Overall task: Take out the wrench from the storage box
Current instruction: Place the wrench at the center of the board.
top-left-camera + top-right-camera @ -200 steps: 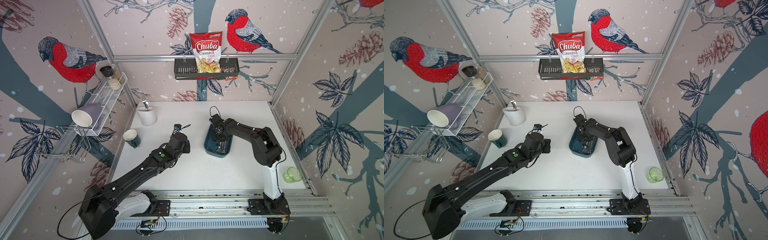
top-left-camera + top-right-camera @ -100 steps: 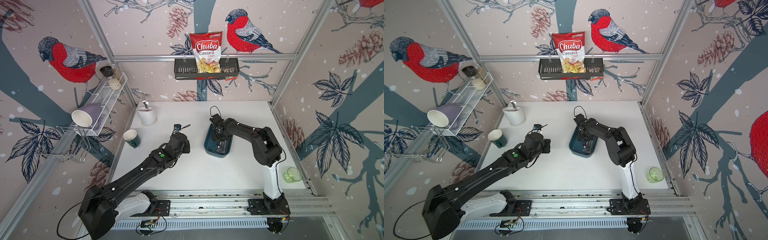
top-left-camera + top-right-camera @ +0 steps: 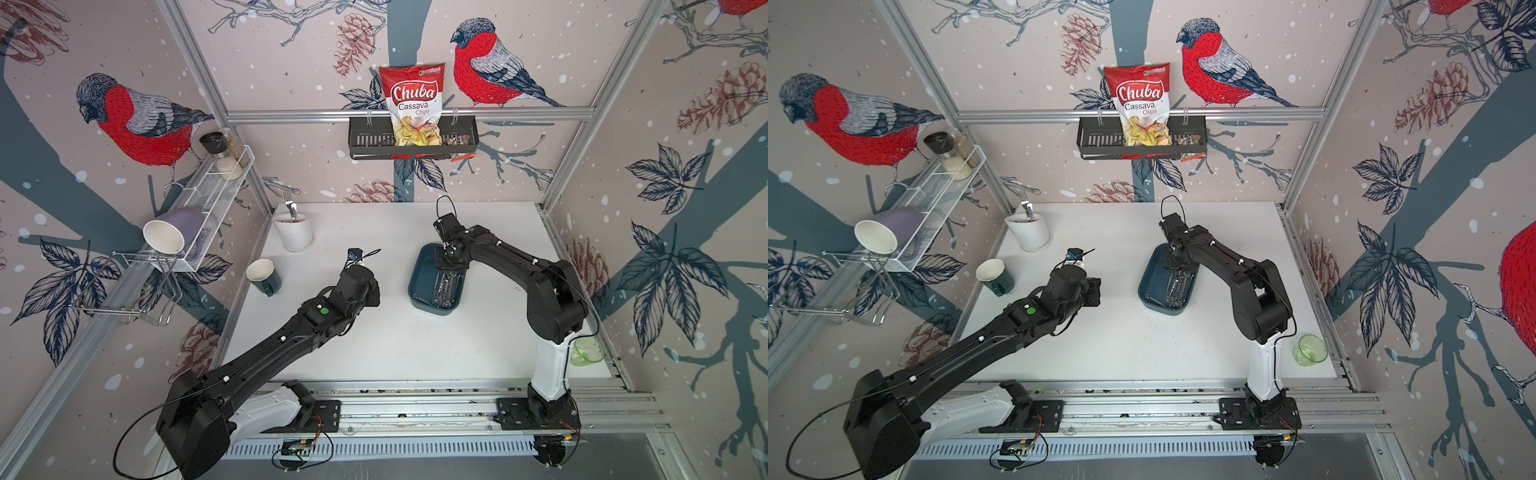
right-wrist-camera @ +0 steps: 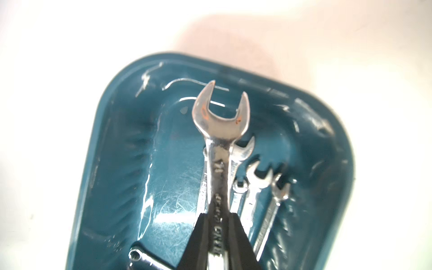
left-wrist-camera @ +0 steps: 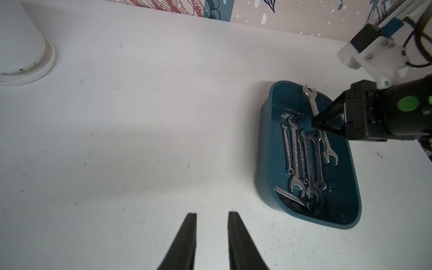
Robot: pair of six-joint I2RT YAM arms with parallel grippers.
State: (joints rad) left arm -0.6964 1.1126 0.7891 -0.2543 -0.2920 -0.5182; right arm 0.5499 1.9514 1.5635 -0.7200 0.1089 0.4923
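I will next lift my right gripper over the box's rim, put the wrench down onto the tabletop on the green glass's side point(image 3: 486, 288) point(image 4: 391, 211) and let it go, because that spot is clear.
The storage box point(image 3: 415, 286) is a shallow dark teal tray on the white table, right of centre in both top views point(image 3: 1144, 286). Several silver wrenches point(image 5: 301, 159) lie lengthwise in it. My right gripper point(image 4: 218, 214) is lifting up out of the box and is shut on the shank of one wrench point(image 4: 219, 131), whose open-end head points at the box's end wall. The left wrist view shows the same grip point(image 5: 314, 122) from the side. My left gripper point(image 5: 212, 214) hovers open over bare table, left of the box point(image 5: 261, 163), with nothing between its fingers.
A dark teal mug point(image 3: 264, 276) and a white utensil holder point(image 3: 293, 232) stand at the table's left. A green glass point(image 3: 586, 351) sits by the right arm's base. A black wall basket point(image 3: 365, 143) holds a chips bag; a wire rack point(image 3: 208, 199) hangs left.
The right gripper's jaws have closed on the wrench's shank inside the box. The right arm has shifted a little; the left arm has not.
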